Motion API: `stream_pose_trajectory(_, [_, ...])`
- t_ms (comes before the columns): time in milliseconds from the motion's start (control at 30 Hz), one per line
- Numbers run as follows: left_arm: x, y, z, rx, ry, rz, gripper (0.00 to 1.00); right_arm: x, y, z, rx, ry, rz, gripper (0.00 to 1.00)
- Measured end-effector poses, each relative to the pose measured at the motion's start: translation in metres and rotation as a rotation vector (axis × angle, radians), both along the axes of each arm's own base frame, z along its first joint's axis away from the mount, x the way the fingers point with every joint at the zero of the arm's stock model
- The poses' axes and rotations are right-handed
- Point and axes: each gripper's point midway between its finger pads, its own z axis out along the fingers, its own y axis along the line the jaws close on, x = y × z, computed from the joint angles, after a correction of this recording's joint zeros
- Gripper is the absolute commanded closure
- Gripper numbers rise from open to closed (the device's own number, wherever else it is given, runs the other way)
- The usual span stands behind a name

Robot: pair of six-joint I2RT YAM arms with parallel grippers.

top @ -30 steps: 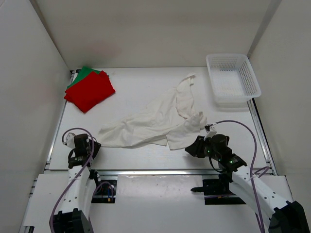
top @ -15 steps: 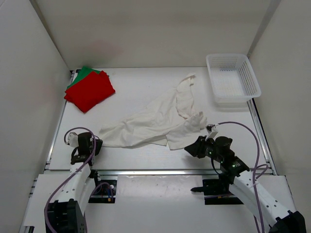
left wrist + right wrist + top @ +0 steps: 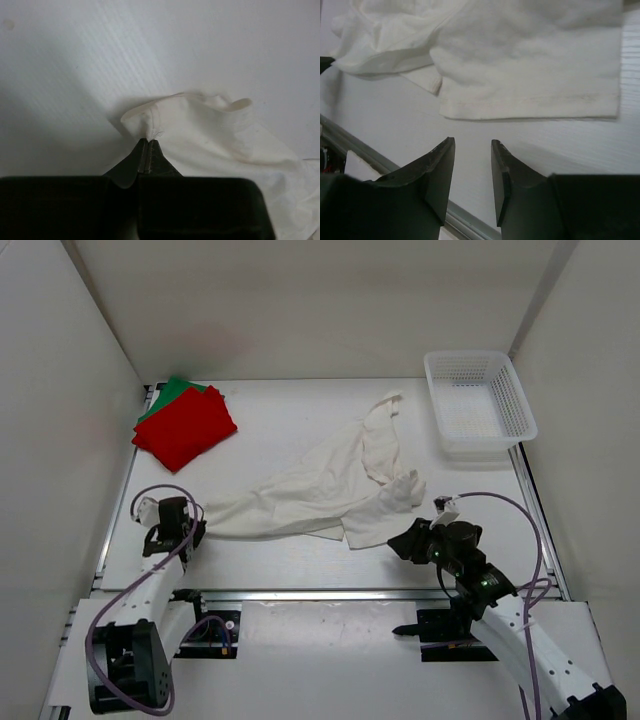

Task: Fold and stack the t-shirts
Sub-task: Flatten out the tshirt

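My right gripper moves to the right in its wrist view next. It lowers onto the near hem's free corner, because my left gripper pinches the shirt's opposite end.
The white t-shirt lies crumpled and spread across the middle of the table. My left gripper is at its left end, and the left wrist view shows that gripper shut on a pinched fold of the shirt's edge. My right gripper sits just short of the shirt's near right hem. In the right wrist view this gripper is open, with bare table between its fingers. A folded red t-shirt lies on a folded green t-shirt at the back left.
A white mesh basket stands at the back right corner. A metal rail runs along the table's near edge, just behind both grippers. White walls close in the left, right and far sides.
My left gripper moved forward to the shirt's left end and shut on its edge. The right gripper shifted slightly right and opened wider.
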Motion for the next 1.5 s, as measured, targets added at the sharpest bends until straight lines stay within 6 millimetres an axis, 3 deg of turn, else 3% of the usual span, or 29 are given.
stream_pose_trajectory(100, [0.023,0.002,0.028,0.074,-0.017,-0.063,1.00,0.006,-0.013,-0.007,-0.039,0.033,-0.078,0.65])
stream_pose_trajectory(233, [0.057,-0.012,0.080,0.168,-0.124,-0.185,1.00,0.022,-0.042,-0.015,-0.080,0.082,-0.220,0.64])
stream_pose_trajectory(367, [0.063,-0.028,0.102,0.222,-0.205,-0.285,1.00,0.034,-0.071,-0.026,-0.134,0.145,-0.344,0.62])
stream_pose_trajectory(500, [0.055,-0.034,0.104,0.236,-0.238,-0.334,1.00,0.033,-0.085,-0.041,-0.195,0.205,-0.396,0.57])
stream_pose_trajectory(667, [0.049,-0.054,0.108,0.232,-0.284,-0.421,1.00,0.033,-0.079,-0.047,-0.268,0.224,-0.362,0.58])
stream_pose_trajectory(733, [0.049,-0.060,0.107,0.223,-0.298,-0.444,1.00,0.037,-0.076,-0.046,-0.280,0.217,-0.354,0.66])
stream_pose_trajectory(867, [0.046,-0.062,0.099,0.215,-0.294,-0.455,1.00,0.042,-0.074,-0.047,-0.277,0.224,-0.349,0.71])
stream_pose_trajectory(1067, [0.043,-0.066,0.095,0.205,-0.293,-0.473,1.00,0.049,-0.070,-0.049,-0.256,0.229,-0.338,0.86])
stream_pose_trajectory(1167, [0.045,-0.066,0.098,0.206,-0.308,-0.473,1.00,0.050,-0.068,-0.050,-0.240,0.230,-0.329,1.00])
stream_pose_trajectory(1267, [0.045,-0.067,0.099,0.206,-0.310,-0.475,1.00,0.047,-0.066,-0.049,-0.226,0.242,-0.315,1.00])
stream_pose_trajectory(1367, [0.046,-0.070,0.102,0.206,-0.308,-0.488,1.00,0.044,-0.065,-0.037,-0.227,0.235,-0.306,0.99])
stream_pose_trajectory(1400, [0.048,-0.072,0.107,0.207,-0.308,-0.499,1.00,0.046,-0.065,-0.022,-0.232,0.216,-0.305,1.00])
stream_pose_trajectory(1467, [0.055,-0.078,0.126,0.211,-0.321,-0.527,1.00,0.057,-0.065,0.022,-0.237,0.135,-0.308,1.00])
stream_pose_trajectory(1500, [0.061,-0.084,0.143,0.208,-0.337,-0.555,1.00,0.066,-0.063,0.059,-0.235,0.067,-0.311,1.00])
